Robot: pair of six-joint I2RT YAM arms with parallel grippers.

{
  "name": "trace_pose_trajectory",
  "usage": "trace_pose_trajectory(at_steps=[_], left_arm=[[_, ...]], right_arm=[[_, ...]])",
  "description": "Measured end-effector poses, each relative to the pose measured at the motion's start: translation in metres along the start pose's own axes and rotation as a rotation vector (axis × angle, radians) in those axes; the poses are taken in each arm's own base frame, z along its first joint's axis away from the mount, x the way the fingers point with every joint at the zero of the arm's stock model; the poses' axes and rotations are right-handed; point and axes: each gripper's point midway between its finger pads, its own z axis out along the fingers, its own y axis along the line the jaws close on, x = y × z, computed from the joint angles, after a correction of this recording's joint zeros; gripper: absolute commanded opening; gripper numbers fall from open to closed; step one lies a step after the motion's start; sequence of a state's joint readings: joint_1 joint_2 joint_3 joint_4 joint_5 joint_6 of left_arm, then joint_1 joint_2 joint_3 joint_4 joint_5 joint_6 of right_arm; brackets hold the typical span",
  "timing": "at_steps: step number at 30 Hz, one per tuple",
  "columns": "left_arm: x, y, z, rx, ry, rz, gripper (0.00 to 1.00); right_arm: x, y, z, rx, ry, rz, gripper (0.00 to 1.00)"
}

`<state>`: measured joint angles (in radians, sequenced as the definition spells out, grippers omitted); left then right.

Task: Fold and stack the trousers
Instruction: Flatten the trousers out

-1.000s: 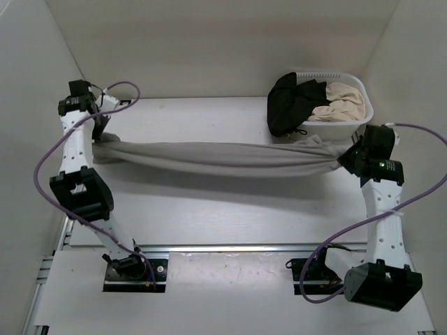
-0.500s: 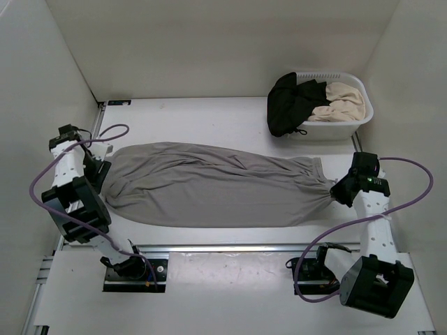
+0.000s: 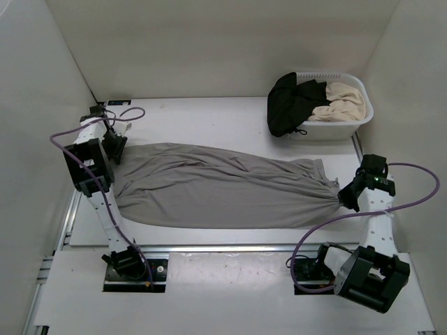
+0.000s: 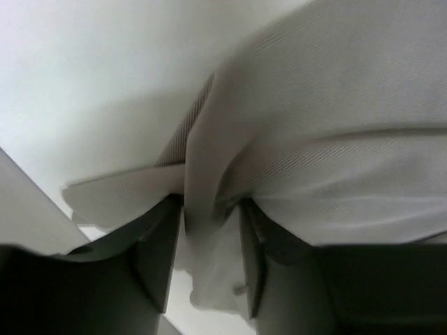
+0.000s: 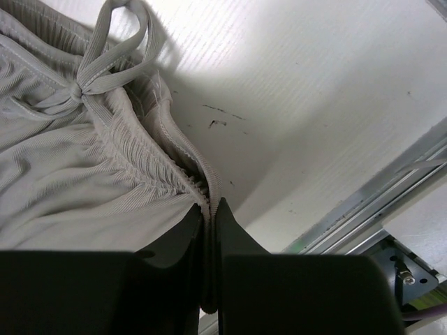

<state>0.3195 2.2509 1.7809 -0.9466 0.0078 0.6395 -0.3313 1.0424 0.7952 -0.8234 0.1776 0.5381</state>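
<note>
My right gripper next moves up, then back and down toward the tabletop [image 3: 343, 233] beside the metal bar and releases the waistband just above it, because creases run through the trousers [image 3: 216, 187].
The grey trousers [image 3: 216, 187] lie spread flat across the table, legs to the left and waistband to the right. My left gripper [image 3: 115, 148] is at their far left corner. In the left wrist view it [image 4: 211, 204] is shut on a bunch of the grey cloth [image 4: 335, 91] that fills the gap between the fingers. My right gripper [image 3: 347, 197] is at the right end. In the right wrist view it [image 5: 211, 204] is shut tight on the ribbed waistband edge [image 5: 174, 150], with the tied drawstring [image 5: 105, 70] lying beyond it.
A white basket [image 3: 351, 75] stands at the back right, holding a black garment [image 3: 290, 101] that hangs over its left rim and a beige garment [image 3: 342, 101]. White walls close in on the left, back and right. A metal rail [image 3: 223, 248] runs along the table's near edge.
The trousers came down from hanging stretched between the arms to lying flat. My left gripper then let go and moved back and right, to the far corner of the leg end; my right gripper shifted slightly nearer.
</note>
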Motion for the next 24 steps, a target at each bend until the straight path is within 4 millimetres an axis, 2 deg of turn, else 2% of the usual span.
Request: trace_pose_trajectory(at_steps=[1, 2, 5, 8, 11, 13, 16, 17, 18, 21, 24], left_arm=[[-0.010, 0.003, -0.002, -0.010, -0.020, 0.002, 0.44], [-0.017, 0.004, -0.001, -0.014, -0.040, 0.000, 0.35], [-0.025, 0.006, 0.004, -0.005, -0.050, -0.005, 0.34], [-0.044, 0.022, 0.008, -0.034, -0.075, -0.033, 0.30], [-0.085, 0.053, 0.014, -0.121, -0.170, -0.080, 0.30], [-0.107, 0.066, 0.016, -0.162, -0.241, -0.113, 0.30], [-0.122, 0.068, 0.015, -0.160, -0.304, -0.145, 0.52], [-0.128, 0.065, 0.013, -0.142, -0.333, -0.148, 0.62], [-0.133, 0.062, 0.009, -0.122, -0.361, -0.141, 0.66], [-0.129, 0.043, -0.015, -0.072, -0.400, -0.116, 0.72], [-0.107, 0.014, -0.059, -0.045, -0.415, -0.058, 0.73]], right_arm=[[0.000, -0.001, 0.000, 0.003, 0.002, 0.000, 0.00], [0.001, -0.003, -0.001, 0.009, 0.005, -0.002, 0.00], [0.004, -0.009, -0.001, 0.028, 0.015, -0.012, 0.00], [0.007, -0.014, -0.002, 0.045, 0.029, -0.012, 0.00], [0.009, -0.017, -0.004, 0.056, 0.042, -0.018, 0.00], [0.010, -0.018, -0.005, 0.063, 0.046, -0.021, 0.00], [0.011, -0.020, -0.007, 0.070, 0.053, -0.024, 0.00], [0.012, -0.020, -0.007, 0.071, 0.055, -0.025, 0.00], [0.012, -0.020, -0.007, 0.071, 0.056, -0.026, 0.00], [0.012, -0.018, -0.007, 0.063, 0.057, -0.025, 0.00], [0.012, -0.015, -0.007, 0.043, 0.060, -0.023, 0.00]])
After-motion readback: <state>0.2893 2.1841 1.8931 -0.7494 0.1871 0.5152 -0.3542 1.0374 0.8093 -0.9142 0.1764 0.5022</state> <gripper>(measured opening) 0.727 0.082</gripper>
